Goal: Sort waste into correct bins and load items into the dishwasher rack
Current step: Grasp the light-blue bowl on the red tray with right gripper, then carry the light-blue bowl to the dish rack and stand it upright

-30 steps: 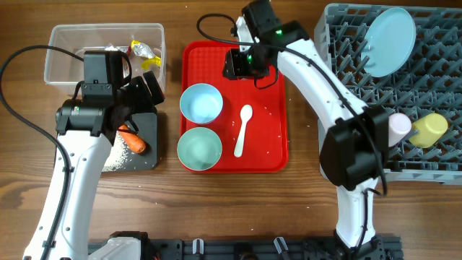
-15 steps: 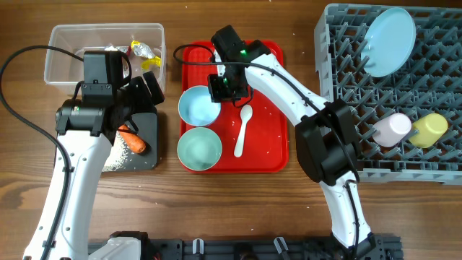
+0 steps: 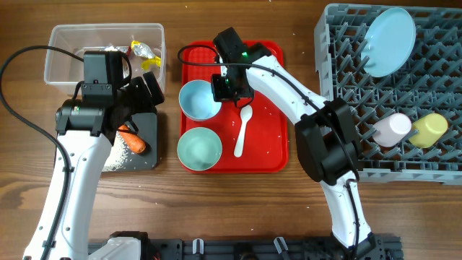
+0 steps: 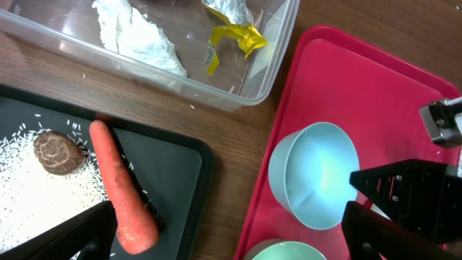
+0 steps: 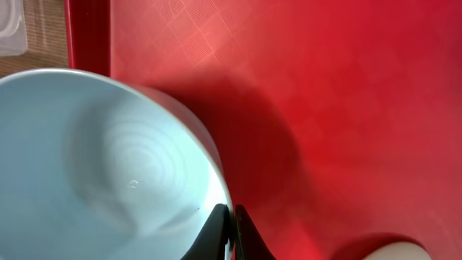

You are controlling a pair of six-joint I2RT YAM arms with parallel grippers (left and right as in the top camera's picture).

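The right gripper lifts the bowl next, carries it to the rack, tilted on edge, and releases it beside the blue plate, where slots stand empty.
My right gripper (image 3: 222,88) is shut on the right rim of the upper light blue bowl (image 3: 198,101) on the red tray (image 3: 267,148). In the right wrist view its fingertips (image 5: 220,230) pinch the thin bowl (image 5: 94,166) wall. A second bowl (image 3: 199,149) and the white spoon (image 3: 242,131) lie on the tray. My left gripper (image 3: 144,90) is open and empty above the black tray (image 3: 148,157), which holds the carrot (image 4: 123,195), the brown lump (image 4: 56,153) and rice (image 4: 29,198). The clear tub (image 3: 72,45) holds tissue (image 4: 137,36) and a yellow wrapper (image 4: 232,36).
The grey dishwasher rack (image 3: 345,43) at the right holds the blue plate (image 3: 390,32), the pink cup (image 3: 393,128) and the yellow cup (image 3: 432,128). A few white grains are scattered on the red tray. The left arm's black cable loops over the table's left side.
My right gripper has moved from the back of the red tray left and forward to the upper bowl and closed on its rim. The left arm has not moved.
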